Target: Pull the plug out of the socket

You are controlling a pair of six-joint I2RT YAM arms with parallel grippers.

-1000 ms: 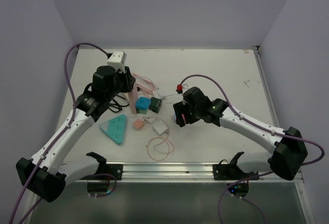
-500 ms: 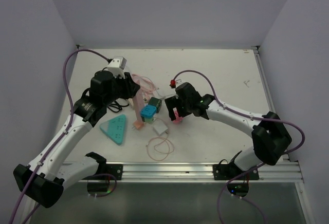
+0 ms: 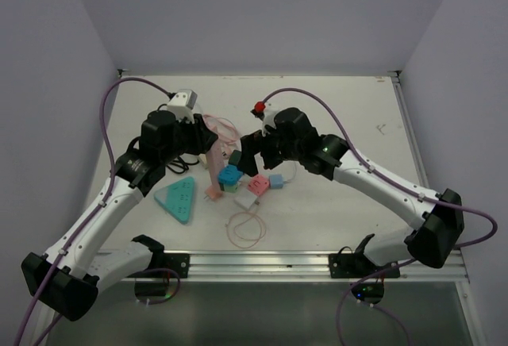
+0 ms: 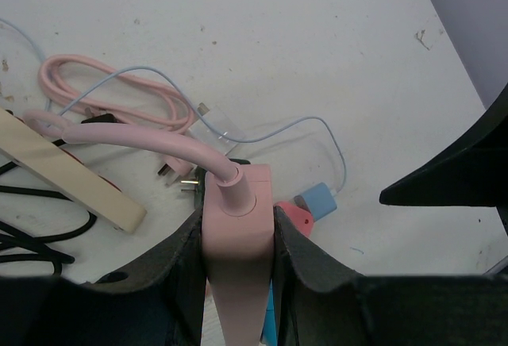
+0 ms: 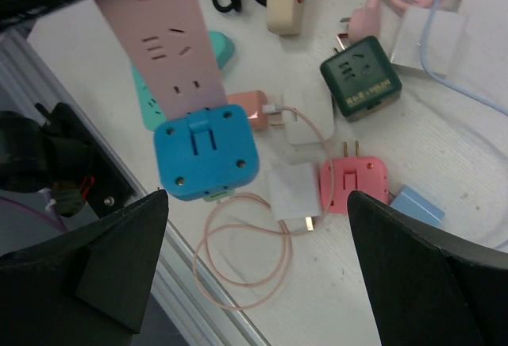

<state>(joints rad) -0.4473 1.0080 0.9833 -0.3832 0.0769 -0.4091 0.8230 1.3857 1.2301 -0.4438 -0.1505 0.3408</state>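
The right gripper brings its open fingers left in the top view around the protruding body of the blue plug (image 3: 230, 175) next, as the plug sits on that side.
My left gripper (image 4: 236, 231) is shut on the end of a pink power strip (image 4: 236, 203), the socket, where its pink cable enters. It holds the strip (image 3: 213, 163) tilted above the table. A blue cube plug (image 5: 206, 151) sits in the strip's (image 5: 175, 36) lower outlets. A pink plug (image 5: 353, 179) lies loose on the table with its prongs bare, beside a white charger (image 5: 295, 191). My right gripper (image 5: 255, 203) hovers above them, open wide and holding nothing. From above, the right gripper (image 3: 252, 158) is just right of the blue plug (image 3: 230, 175), with the pink plug (image 3: 258, 185) below it.
A dark green cube adapter (image 5: 361, 76), a small light-blue plug (image 3: 276, 180), a teal triangular socket (image 3: 178, 198) and a cream power strip (image 4: 71, 175) lie around. Coiled pink cable (image 4: 103, 92) lies further back, and a thin cable loop (image 3: 246, 228) lies near the front rail (image 3: 254, 263).
My right gripper has opened fully and moved up and to the left. The pink plug it carried now lies on the table. The left gripper has tilted the strip and blue plug slightly.
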